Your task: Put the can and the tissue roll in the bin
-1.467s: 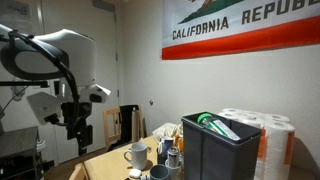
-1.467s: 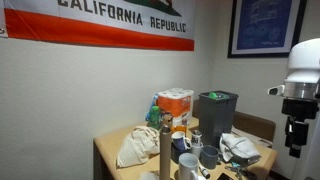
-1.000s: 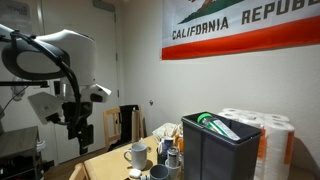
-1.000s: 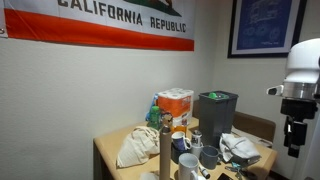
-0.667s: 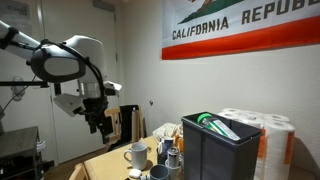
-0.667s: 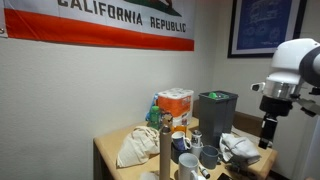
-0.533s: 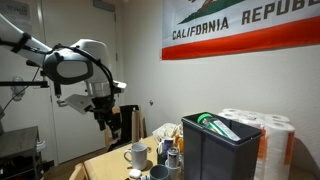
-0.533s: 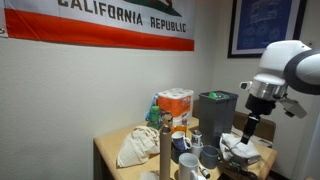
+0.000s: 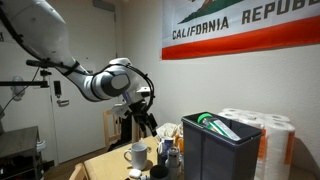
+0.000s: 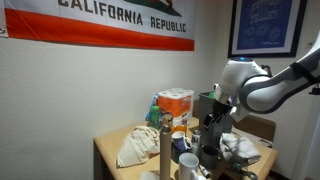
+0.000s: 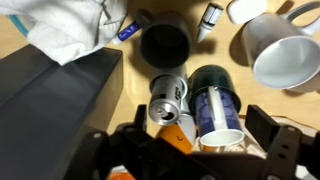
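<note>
I need to move my gripper down and toward the bin (image 11: 50, 100) to close around the can's pull-tab end, because the can stands below, between the bin and the dark blue cup.
The can (image 11: 168, 98) is a silvery cylinder with a pull-tab top, standing among the mugs, seen from above in the wrist view. The dark bin (image 11: 50, 100) is just left of it; the bin also shows in both exterior views (image 9: 215, 148) (image 10: 216, 108), with something green inside it. White tissue rolls (image 9: 264, 132) stand in a pack behind the bin. My gripper (image 11: 185, 150) is open and empty, hovering above the can and a dark blue cup (image 11: 215, 112). It hangs over the mugs in both exterior views (image 9: 150, 126) (image 10: 212, 128).
A black mug (image 11: 165, 42), white mugs (image 11: 290, 45) and a white cloth (image 11: 70, 25) crowd round the can. An orange box (image 10: 176, 104), a cloth bag (image 10: 135, 148) and a tall cardboard tube (image 10: 165, 150) share the table. A white mug (image 9: 135, 154) stands near the table's edge.
The arm has swung in from beside the table and come down over the cluster of mugs next to the bin. Nothing on the table has moved.
</note>
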You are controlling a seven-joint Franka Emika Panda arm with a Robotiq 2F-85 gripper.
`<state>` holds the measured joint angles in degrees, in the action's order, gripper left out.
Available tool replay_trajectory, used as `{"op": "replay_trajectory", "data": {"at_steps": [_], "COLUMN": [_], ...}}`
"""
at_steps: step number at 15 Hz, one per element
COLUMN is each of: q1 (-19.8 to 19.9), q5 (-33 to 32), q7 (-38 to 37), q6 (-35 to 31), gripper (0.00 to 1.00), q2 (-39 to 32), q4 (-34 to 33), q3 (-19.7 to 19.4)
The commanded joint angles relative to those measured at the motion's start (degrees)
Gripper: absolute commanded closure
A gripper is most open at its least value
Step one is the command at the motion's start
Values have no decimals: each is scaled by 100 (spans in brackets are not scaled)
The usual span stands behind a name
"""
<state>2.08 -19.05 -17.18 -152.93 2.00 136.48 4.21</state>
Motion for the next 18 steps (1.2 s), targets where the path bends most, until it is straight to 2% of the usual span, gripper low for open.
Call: {"op": "replay_trajectory", "data": {"at_steps": [1, 4, 13, 18], "q1": [15, -184, -503, -685], "q5": [-838, -914, 422, 737], "q7": [-1131, -1524, -1049, -1041], "q6": [-39, -121, -459, -569], "gripper": [0, 0, 0, 0], "q2": [-767, -1330, -2547, -2846], "q4": [-782, -1254, -2061, -2249], "q3": [-264, -593, -1013, -1233]}}
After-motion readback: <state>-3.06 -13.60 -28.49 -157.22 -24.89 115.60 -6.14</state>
